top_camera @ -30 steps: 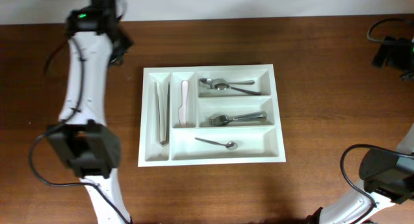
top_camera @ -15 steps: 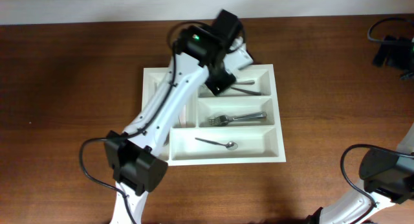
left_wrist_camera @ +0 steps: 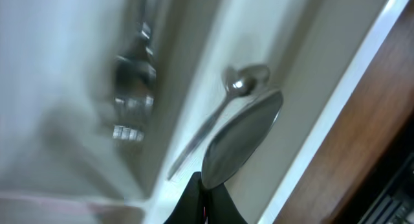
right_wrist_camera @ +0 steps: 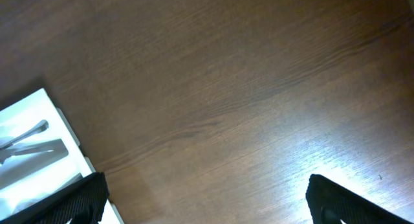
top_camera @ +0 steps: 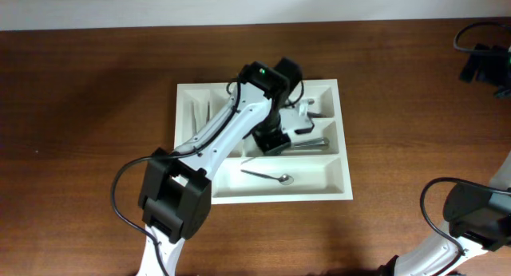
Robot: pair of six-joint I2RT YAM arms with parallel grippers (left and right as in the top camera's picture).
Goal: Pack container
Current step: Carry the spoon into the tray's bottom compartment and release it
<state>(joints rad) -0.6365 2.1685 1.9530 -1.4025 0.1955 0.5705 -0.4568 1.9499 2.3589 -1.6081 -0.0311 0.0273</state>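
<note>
My left gripper moves down and slightly back next, lowering the small metal spoon (left_wrist_camera: pixel 242 136) into the container's front section, since another small spoon already lies there.
The container (top_camera: pixel 343 148) is a large white cutlery tray in the middle of the table. My left gripper (top_camera: pixel 271 139) hangs over its right-hand compartments. In the left wrist view, the left gripper (left_wrist_camera: pixel 206 191) is shut on a small metal spoon (left_wrist_camera: pixel 242 136), held above the tray's front compartment. Another small spoon (left_wrist_camera: pixel 239 85) lies in that compartment, also seen from overhead (top_camera: pixel 271 177). A fork (top_camera: pixel 307 143) lies in the middle compartment. My right gripper (right_wrist_camera: pixel 207 198) is open and empty over bare wood at the far right (top_camera: pixel 483 65).
Knives (top_camera: pixel 197 116) lie in a long left compartment. More cutlery (top_camera: pixel 307 110) lies in the back right compartment, partly hidden by the arm. The tray's corner (right_wrist_camera: pixel 58 120) shows at the left of the right wrist view. Brown wooden table surrounds the tray.
My left arm has swung from the table's back left to over the tray, then forward over its right compartments. The right arm has not moved.
</note>
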